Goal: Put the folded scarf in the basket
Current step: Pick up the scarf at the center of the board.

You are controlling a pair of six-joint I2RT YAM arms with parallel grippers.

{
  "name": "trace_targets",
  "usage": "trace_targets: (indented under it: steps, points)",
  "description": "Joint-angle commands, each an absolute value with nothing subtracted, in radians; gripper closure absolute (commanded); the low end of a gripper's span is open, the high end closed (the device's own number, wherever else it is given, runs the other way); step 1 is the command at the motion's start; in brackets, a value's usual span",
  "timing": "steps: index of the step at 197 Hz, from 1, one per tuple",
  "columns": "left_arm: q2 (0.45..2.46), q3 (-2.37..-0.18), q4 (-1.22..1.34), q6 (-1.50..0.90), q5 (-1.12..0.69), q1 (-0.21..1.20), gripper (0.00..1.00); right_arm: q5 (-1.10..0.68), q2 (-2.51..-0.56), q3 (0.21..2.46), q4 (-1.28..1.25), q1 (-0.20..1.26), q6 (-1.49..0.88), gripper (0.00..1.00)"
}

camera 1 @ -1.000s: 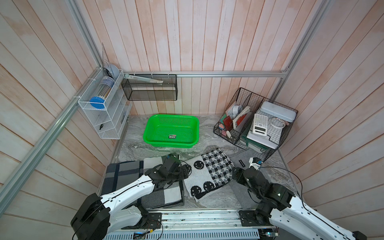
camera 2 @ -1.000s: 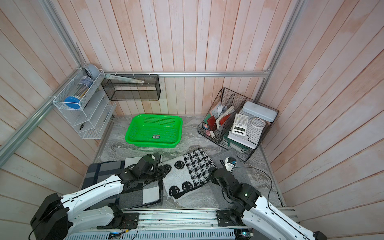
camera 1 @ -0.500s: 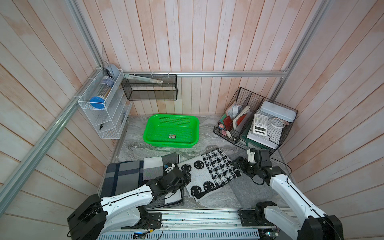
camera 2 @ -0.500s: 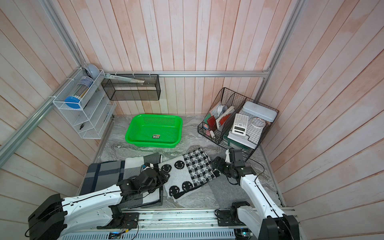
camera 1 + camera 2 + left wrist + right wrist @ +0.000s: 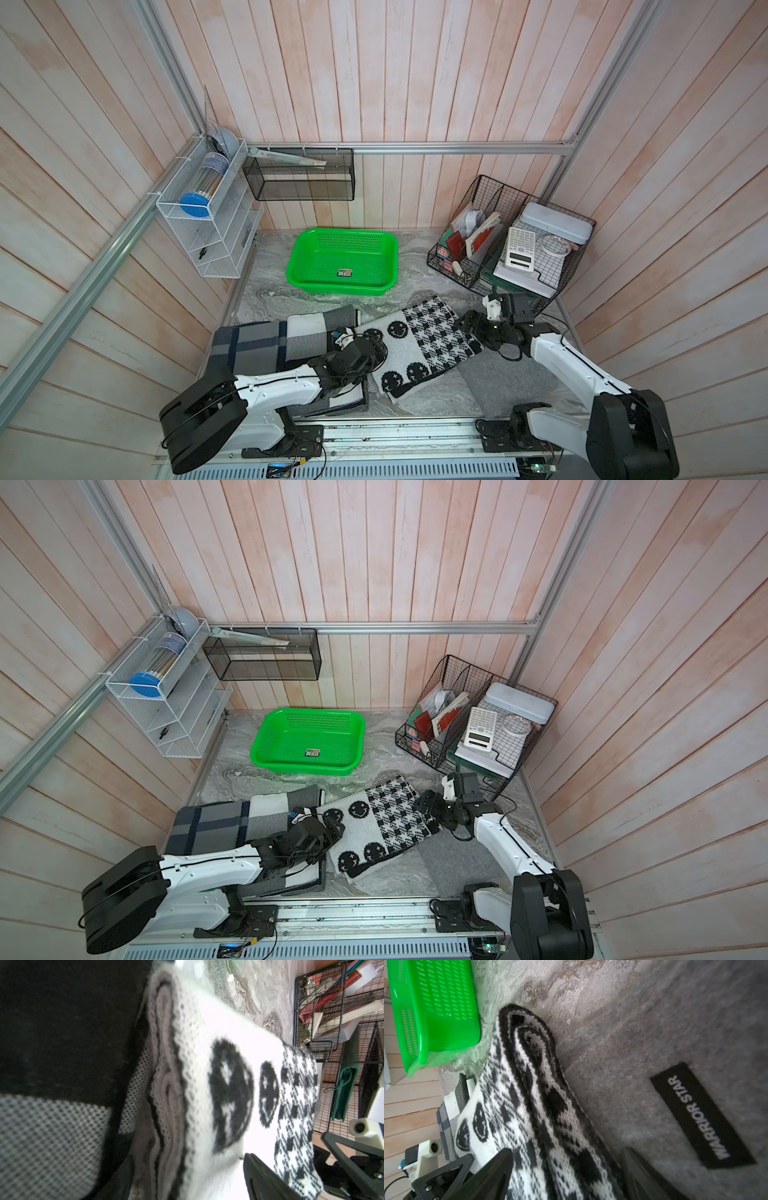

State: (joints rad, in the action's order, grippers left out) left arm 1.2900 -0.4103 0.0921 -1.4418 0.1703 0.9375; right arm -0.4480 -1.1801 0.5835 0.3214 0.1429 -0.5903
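Note:
My right gripper has the scarf's layered houndstooth edge (image 5: 462, 329) (image 5: 571, 1172) between its open fingers, so it will stay there and close both fingers across the scarf's stacked folds.
The folded scarf (image 5: 419, 345) (image 5: 380, 825), black and white knit with smiley faces and a houndstooth half, lies flat on the marble table in front of the basket (image 5: 340, 286) (image 5: 307, 766). The bright green basket holds only a small sticker. My left gripper (image 5: 374, 347) (image 5: 334, 827) sits at the scarf's left edge. In the left wrist view it (image 5: 191, 1184) is open, and the scarf's layered edge (image 5: 172, 1088) runs between its fingers. My right gripper (image 5: 467, 323) (image 5: 424, 805) is at the scarf's right edge, and in the right wrist view it (image 5: 566, 1178) is open astride the scarf (image 5: 533, 1105).
A grey plaid cloth (image 5: 249, 345) lies under the left arm. A grey felt cloth (image 5: 490, 374) with a black label (image 5: 702, 1118) lies under the scarf's right end. A black wire organizer (image 5: 511, 245) stands back right. On the walls hang a white wire shelf (image 5: 208, 224) and a black mesh bin (image 5: 299, 178).
The left gripper has shifted right to the scarf's left edge. The right gripper has turned but stayed at the scarf's right edge. The scarf has stayed put.

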Motion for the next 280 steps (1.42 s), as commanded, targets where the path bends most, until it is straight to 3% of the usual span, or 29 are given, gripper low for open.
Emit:
trace_targets:
  steps: [1, 53, 71, 81, 103, 112, 121, 140, 211, 247, 280]
  points:
    - [1.338, -0.418, 0.126, -1.459, 0.190, 0.941, 0.13, -0.471, -1.187, 0.607, 0.301, 0.160, -0.574, 0.14]
    - [1.436, -0.447, 0.184, -1.459, 0.180, 0.940, 0.20, -0.443, -1.225, 0.610, 0.281, 0.205, -0.578, 0.18]
    - [1.458, -0.452, 0.208, -1.458, 0.173, 0.940, 0.26, -0.436, -1.243, 0.617, 0.281, 0.217, -0.575, 0.26]
    - [1.463, -0.459, 0.210, -1.451, 0.172, 0.940, 0.32, -0.436, -1.247, 0.623, 0.284, 0.225, -0.570, 0.38]
    - [1.460, -0.483, 0.175, -1.424, 0.179, 0.939, 0.57, -0.434, -1.227, 0.641, 0.299, 0.235, -0.558, 0.78]
    - [1.453, -0.493, 0.158, -1.409, 0.179, 0.935, 0.77, -0.431, -1.205, 0.644, 0.302, 0.235, -0.560, 0.92]
    - [1.441, -0.502, 0.142, -1.384, 0.170, 0.928, 0.89, -0.430, -1.175, 0.645, 0.302, 0.236, -0.561, 1.00]
    - [1.396, -0.538, 0.070, -1.315, 0.160, 0.910, 1.00, -0.433, -1.100, 0.647, 0.304, 0.239, -0.566, 1.00]
    - [1.180, -0.772, -0.370, -0.933, 0.136, 0.821, 1.00, -0.397, -0.870, 0.702, 0.267, 0.323, -0.656, 1.00]
    - [1.154, -0.900, -0.550, -0.755, 0.017, 0.649, 1.00, -0.310, -0.867, 0.770, 0.176, 0.386, -0.699, 1.00]
    - [1.221, -1.101, -0.704, -0.597, -0.013, 0.506, 1.00, -0.229, -0.994, 0.858, 0.091, 0.455, -0.708, 1.00]
